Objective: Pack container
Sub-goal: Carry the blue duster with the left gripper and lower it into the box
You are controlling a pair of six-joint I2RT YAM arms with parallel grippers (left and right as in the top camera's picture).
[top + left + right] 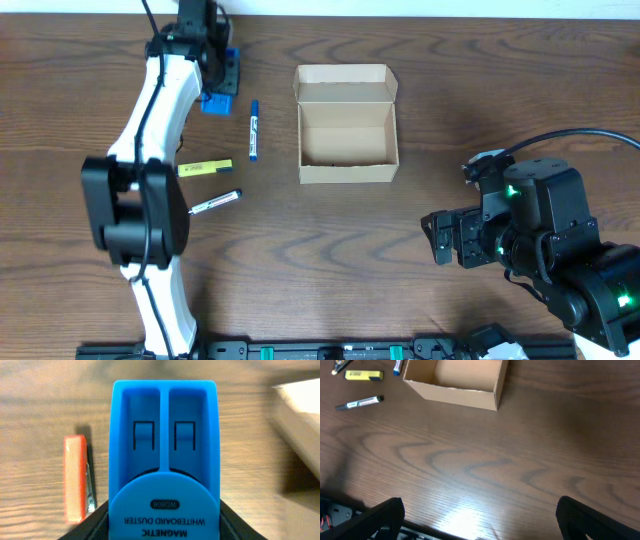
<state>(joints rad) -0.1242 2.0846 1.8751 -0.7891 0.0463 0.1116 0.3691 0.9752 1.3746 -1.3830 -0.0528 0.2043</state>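
Note:
The box is open and empty. So my left gripper will next turn and swing over the box, let go of the duster above the bottom and let it drop in by the box's near side.
The container is an open tan cardboard box at the table's middle back, its lid folded back; its inside looks empty. It also shows in the right wrist view and as a blurred edge in the left wrist view. My left gripper is at the far left back, shut on a blue magnetic whiteboard duster. In the left wrist view the duster fills the space between the jaws. My right gripper is open and empty at the front right, far from the box; its jaws frame bare table.
A blue marker lies left of the box. A yellow highlighter and a black-and-white marker lie nearer the front left. An orange item lies on the table beside the duster.

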